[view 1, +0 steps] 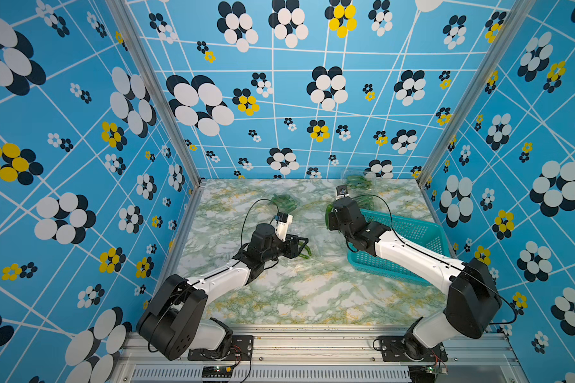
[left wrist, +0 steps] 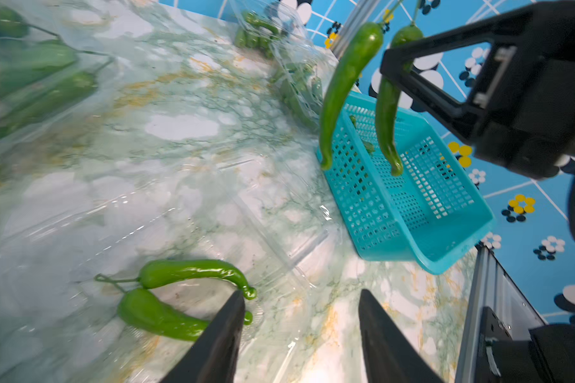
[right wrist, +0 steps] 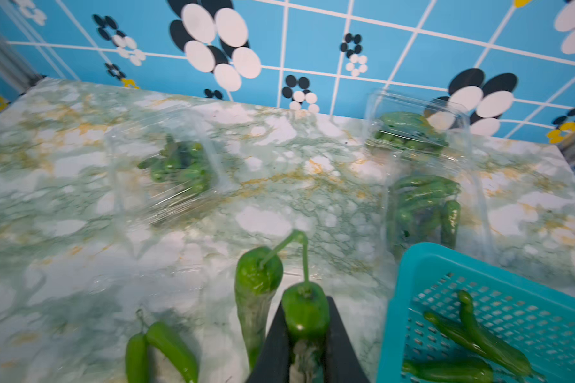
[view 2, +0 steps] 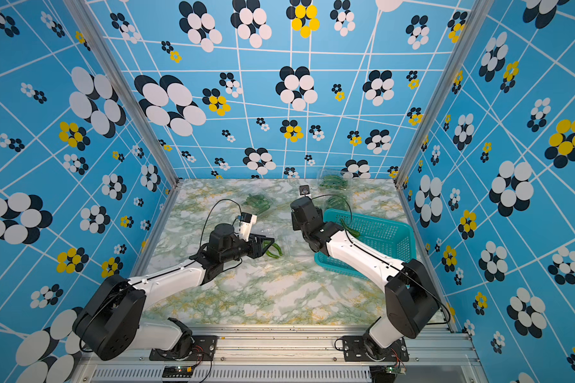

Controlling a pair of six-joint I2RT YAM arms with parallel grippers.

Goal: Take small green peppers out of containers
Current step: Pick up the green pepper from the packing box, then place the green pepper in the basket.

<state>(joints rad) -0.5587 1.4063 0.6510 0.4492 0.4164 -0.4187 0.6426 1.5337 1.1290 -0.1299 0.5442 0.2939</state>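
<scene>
The pepper is still hanging outside, so next my right gripper should bring it over the basket's rim and down toward the peppers in the teal basket to release it.
My right gripper (right wrist: 304,306) is shut on a small green pepper (right wrist: 304,313). A second pepper (right wrist: 258,288), joined to it at the stems, dangles beside it; both hang above the table just left of the teal basket (right wrist: 412,298). My left gripper (left wrist: 302,293) is open and low over an opened clear container (left wrist: 186,228) that holds two peppers (left wrist: 193,270), which lie just outside one of its fingers (left wrist: 226,331). Three closed containers with peppers stand further back: one at back left (view 1: 281,202) and two at back right (view 1: 359,180), (right wrist: 425,212).
The teal basket (view 1: 412,232) lies at the right of the marble table (view 1: 296,291) and has a few peppers (right wrist: 472,331) in it. The right arm reaches across its near corner. Patterned blue walls and metal posts (view 1: 156,99) close in three sides.
</scene>
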